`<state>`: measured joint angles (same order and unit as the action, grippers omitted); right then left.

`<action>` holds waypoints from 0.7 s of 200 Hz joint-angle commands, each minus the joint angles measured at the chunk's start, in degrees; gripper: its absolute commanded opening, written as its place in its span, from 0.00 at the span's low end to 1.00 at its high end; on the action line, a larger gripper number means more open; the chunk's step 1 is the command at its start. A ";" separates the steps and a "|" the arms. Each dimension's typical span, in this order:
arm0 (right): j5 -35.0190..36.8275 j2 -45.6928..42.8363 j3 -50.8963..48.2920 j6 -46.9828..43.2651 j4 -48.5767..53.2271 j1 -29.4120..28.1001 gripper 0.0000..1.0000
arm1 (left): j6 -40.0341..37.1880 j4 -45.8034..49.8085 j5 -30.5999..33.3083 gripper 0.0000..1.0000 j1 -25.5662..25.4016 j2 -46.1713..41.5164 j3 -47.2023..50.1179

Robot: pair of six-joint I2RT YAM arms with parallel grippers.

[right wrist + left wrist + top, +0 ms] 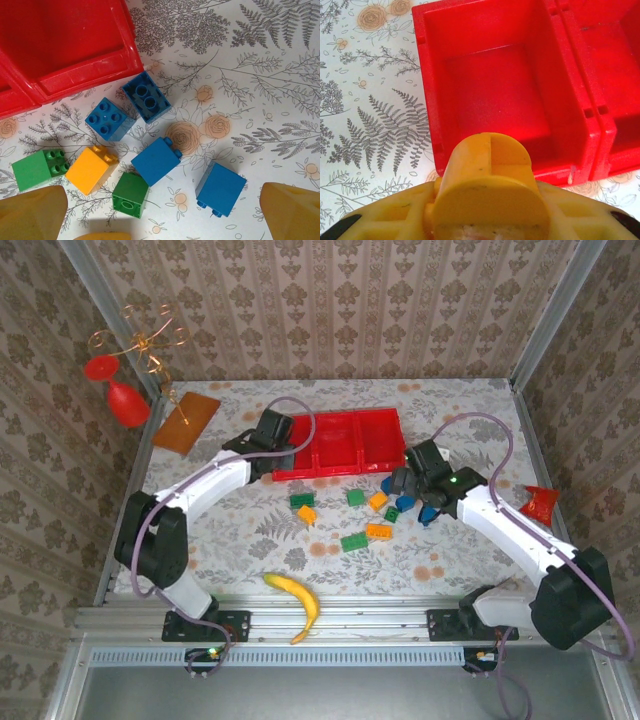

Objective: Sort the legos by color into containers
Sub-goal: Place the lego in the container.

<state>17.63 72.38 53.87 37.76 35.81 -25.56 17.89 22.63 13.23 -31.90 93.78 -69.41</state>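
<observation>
My left gripper moves outward past the container's near side and over the empty compartment (495,95) next. It releases the orange round piece (490,185) there, because the piece hangs over that side.
My left gripper (272,443) is shut on the orange round piece (490,185), which hangs just over the near wall of the left compartment of the red tray (427,75). That compartment holds nothing. Beside the tray's right end (75,75), my right gripper (418,488) is open above a cluster of legos. Between its fingers (30,215) lie a blue brick (156,160), another blue one (220,189) and a green brick (130,195). Farther off are two blue bricks (108,118), an orange brick (91,169) and a green one (36,169). More green (353,542) and orange (379,532) bricks lie mid-table.
A yellow banana (297,598) lies near the front edge. A flat orange-brown board (186,420) and a red goblet (125,400) stand at the back left. A red packet (540,502) lies at the right. Walls enclose the table.
</observation>
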 commanded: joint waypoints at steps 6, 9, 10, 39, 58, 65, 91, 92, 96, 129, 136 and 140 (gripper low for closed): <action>1.29 1.39 2.52 0.83 0.44 -0.63 1.00 | -1.45 -1.15 -1.28 0.30 0.66 2.17 -2.91; 1.37 1.53 2.68 0.83 0.44 -0.67 1.00 | -1.45 -1.18 -1.35 0.30 0.69 2.43 -3.00; 1.36 1.62 2.71 0.78 0.42 -0.70 1.00 | -1.45 -1.19 -1.36 0.30 0.70 2.53 -3.05; 1.37 2.62 3.24 0.57 0.39 -0.81 1.00 | -1.37 -2.14 -2.28 0.30 0.79 5.31 -5.04; 1.50 3.07 3.46 0.47 0.49 -0.89 1.00 | -1.28 -2.50 -3.16 0.31 0.79 7.21 -7.05; 1.45 3.22 3.46 0.51 0.49 -0.89 1.00 | -1.19 -2.64 -3.50 0.31 0.77 7.88 -7.72; 1.51 3.78 3.45 0.34 0.57 -1.07 1.00 | -1.02 -2.81 -3.70 0.35 0.70 9.95 -9.33; 1.48 3.76 3.44 0.32 0.57 -1.11 1.00 | -1.02 -2.83 -3.68 0.35 0.70 9.98 -9.34; 1.47 3.86 3.50 0.22 0.57 -1.15 1.00 | -1.01 -2.82 -3.59 0.36 0.70 10.22 -9.44; 1.46 4.69 3.69 -0.31 1.01 -1.63 1.00 | -0.84 -2.88 -3.13 0.40 0.70 11.25 -9.30; 1.51 4.96 3.63 -0.32 1.01 -1.77 1.00 | -0.76 -3.02 -3.13 0.41 0.70 11.34 -9.13; 1.48 5.04 3.69 -0.32 1.01 -1.85 1.00 | -0.66 -3.15 -3.17 0.41 0.67 11.35 -8.96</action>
<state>17.67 76.49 55.83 37.69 35.86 -26.68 17.87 20.05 10.28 -31.42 104.38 -77.28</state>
